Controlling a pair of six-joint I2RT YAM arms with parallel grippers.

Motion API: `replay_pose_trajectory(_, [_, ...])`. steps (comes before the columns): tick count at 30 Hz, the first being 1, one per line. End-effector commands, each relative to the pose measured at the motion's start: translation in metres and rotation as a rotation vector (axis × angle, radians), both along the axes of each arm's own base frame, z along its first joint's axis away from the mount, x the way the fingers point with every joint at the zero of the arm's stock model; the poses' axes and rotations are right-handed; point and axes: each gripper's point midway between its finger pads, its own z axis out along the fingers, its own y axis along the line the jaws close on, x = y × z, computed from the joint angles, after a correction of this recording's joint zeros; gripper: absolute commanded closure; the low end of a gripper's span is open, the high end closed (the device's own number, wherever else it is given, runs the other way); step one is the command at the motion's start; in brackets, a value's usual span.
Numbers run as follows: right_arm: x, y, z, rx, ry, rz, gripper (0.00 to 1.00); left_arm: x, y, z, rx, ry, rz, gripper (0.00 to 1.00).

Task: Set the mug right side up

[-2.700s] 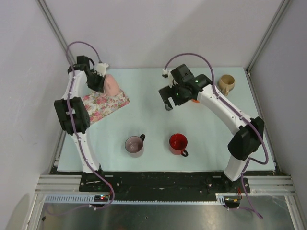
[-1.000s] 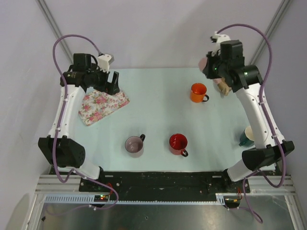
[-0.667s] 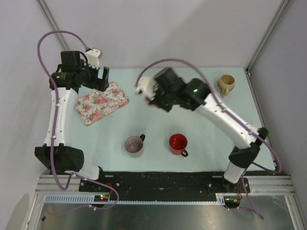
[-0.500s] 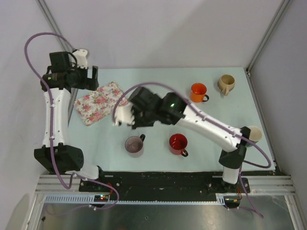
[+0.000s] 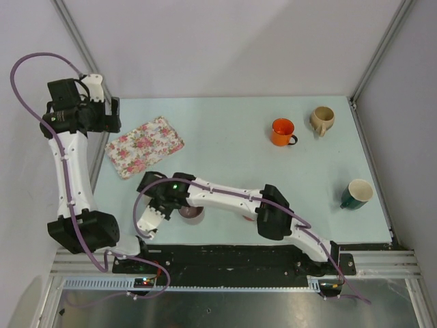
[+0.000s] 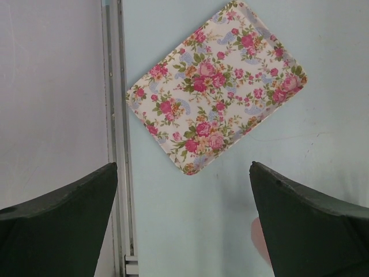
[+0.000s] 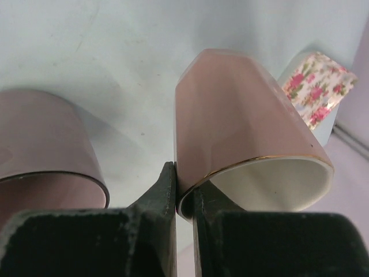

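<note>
The base of the pink mug points down, so the robot's right gripper should next move back and down and let go of it on the bare tabletop (image 5: 132,212) beside the mauve mug.
My right gripper (image 7: 184,196) is shut on the wall of a pink mug (image 7: 242,133) with a gold rim and white inside. One finger sits outside the wall and one inside. The mug's mouth faces the wrist camera and its base points away. In the top view the right gripper (image 5: 151,213) holds the pink mug (image 5: 146,222) near the table's front left. My left gripper (image 5: 113,115) stands open at the far left edge, holding nothing. In the left wrist view the left gripper (image 6: 184,225) hangs over the floral tray.
A floral tray (image 5: 145,145) lies at the back left. A mauve mug (image 5: 192,212) stands upright just right of the held mug. An orange mug (image 5: 281,132), a beige mug (image 5: 322,119) and a green mug (image 5: 356,193) stand on the right. My right arm hides the red mug.
The right arm swung from the back right across the table to the front left, carrying the pink mug. The left arm drew back leftward, still open.
</note>
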Motion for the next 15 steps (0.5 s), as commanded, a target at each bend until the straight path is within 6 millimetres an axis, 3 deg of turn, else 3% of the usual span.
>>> replay_pose_trajectory(1, [0.017, 0.034, 0.068, 0.132, -0.289, 0.175, 1.0, -0.006, 0.003, 0.009, 0.021, -0.033, -0.024, 0.0])
replay_pose_trajectory(6, [0.018, 0.028, 0.041, 0.008, -0.399, 0.324, 1.0, -0.005, 0.005, 0.005, -0.005, -0.029, -0.039, 0.0])
replay_pose_trajectory(15, [-0.015, 0.0, 0.024, -0.104, -0.374, 0.44, 1.0, 0.001, 0.005, 0.0, -0.038, -0.025, -0.069, 0.0])
